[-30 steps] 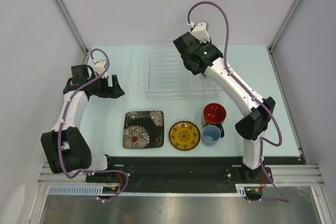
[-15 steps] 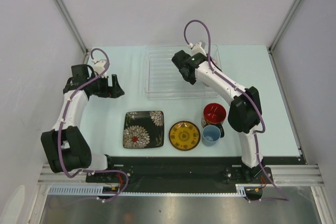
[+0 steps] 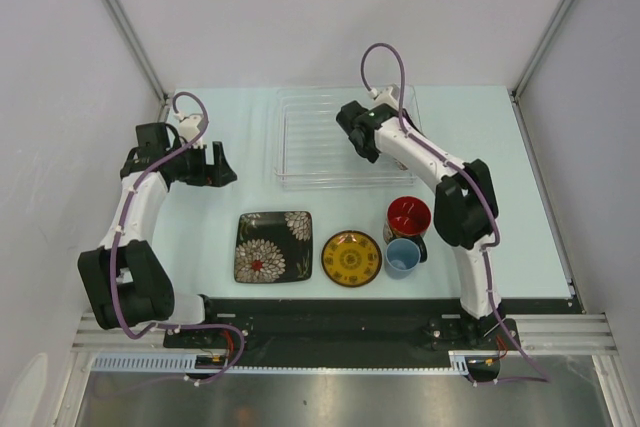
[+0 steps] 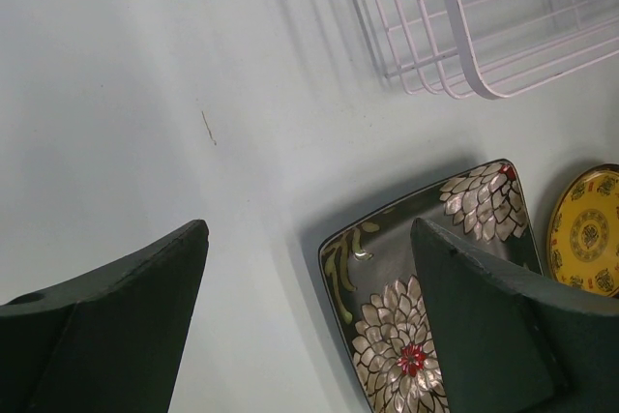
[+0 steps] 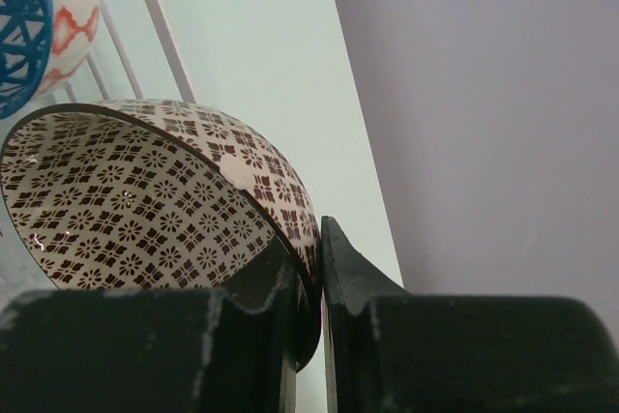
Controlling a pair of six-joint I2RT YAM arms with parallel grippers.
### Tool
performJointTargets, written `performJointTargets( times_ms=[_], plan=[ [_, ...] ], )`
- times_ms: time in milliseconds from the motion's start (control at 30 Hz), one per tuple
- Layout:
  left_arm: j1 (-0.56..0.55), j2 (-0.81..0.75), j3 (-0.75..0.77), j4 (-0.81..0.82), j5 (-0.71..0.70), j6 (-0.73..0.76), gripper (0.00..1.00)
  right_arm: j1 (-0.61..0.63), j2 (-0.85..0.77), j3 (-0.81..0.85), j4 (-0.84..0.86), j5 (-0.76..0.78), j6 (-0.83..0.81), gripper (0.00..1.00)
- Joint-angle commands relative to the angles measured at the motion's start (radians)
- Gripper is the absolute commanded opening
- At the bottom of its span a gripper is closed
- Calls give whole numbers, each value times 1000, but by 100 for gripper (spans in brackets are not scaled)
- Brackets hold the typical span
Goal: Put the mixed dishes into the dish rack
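The blue mosaic bowl fills the spot just beyond, so my right gripper will next lower the patterned bowl onto the rack wires beside it.
My right gripper is shut on the rim of the small pinkish-white patterned bowl, tilted over the dish rack wires. The blue mosaic bowl lies just beyond it. From above, the right gripper sits low over the right part of the clear dish rack; both bowls are hidden there. My left gripper is open and empty left of the rack. Between its fingers I see table and the black square floral plate. That plate, the yellow plate, the red-inside cup and the light blue cup stand in front.
The rack corner and yellow plate show in the left wrist view. The two cups touch each other at the front right. A grey wall rises close behind the rack. The black base rail runs along the near edge.
My right arm has swung down and left from above the rack's right end, lowering the bowl into the rack, then shifted slightly right. The left arm has not moved.
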Motion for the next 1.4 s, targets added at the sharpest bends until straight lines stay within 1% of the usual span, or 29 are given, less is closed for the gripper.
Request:
performJointTargets(
  times_ms=[0, 200, 433, 600, 633, 667, 733, 767, 833, 867, 967, 1033, 1133, 1200, 1233, 1267, 1300, 1367],
  plan=[
    [9, -3, 17, 0, 14, 3, 91, -2, 63, 70, 4, 54, 33, 0],
    [9, -15, 20, -17, 11, 20, 91, -15, 169, 128, -30, 53, 66, 0],
    [9, -24, 22, -29, 6, 29, 91, -15, 194, 107, -27, 45, 80, 0],
    [9, -27, 25, -28, 15, 21, 91, -15, 195, 102, -15, 1, 57, 0],
    [9, -30, 25, -28, 12, 21, 91, -15, 192, 101, -15, -16, 54, 5],
    [9, -29, 27, -28, 14, 23, 91, -15, 189, 98, -10, -22, 50, 17],
    [9, -30, 25, -29, 12, 24, 91, -16, 179, 89, -6, -36, 45, 31],
    [9, -30, 24, -28, 12, 23, 91, -15, 175, 87, -4, -38, 45, 42],
    [9, -30, 20, -26, 14, 21, 91, -15, 162, 82, -4, -41, 45, 51],
    [9, -32, 19, -25, 15, 20, 91, -15, 156, 81, -5, -44, 46, 60],
    [9, -34, 16, -22, 15, 20, 91, -10, 122, 81, -7, -65, 45, 70],
    [9, -35, 16, -23, 15, 17, 91, 2, 97, 79, -7, -84, 40, 72],
    [9, -40, 16, -23, 17, 18, 91, 31, 31, 84, -38, -99, 48, 80],
    [11, -38, 17, -26, 18, 20, 91, 45, -33, 95, -62, -100, 60, 81],
    [9, -38, 20, -28, 17, 26, 91, 57, -53, 105, -112, -108, 100, 81],
    [11, -37, 23, -37, 17, 35, 91, 62, -106, 118, -130, -125, 111, 82],
    [9, -34, 27, -46, 15, 44, 92, 70, -139, 112, -131, -184, 114, 82],
    [9, -35, 33, -80, 1, 90, 91, 108, -232, 63, -55, -290, 61, 81]
  ],
)
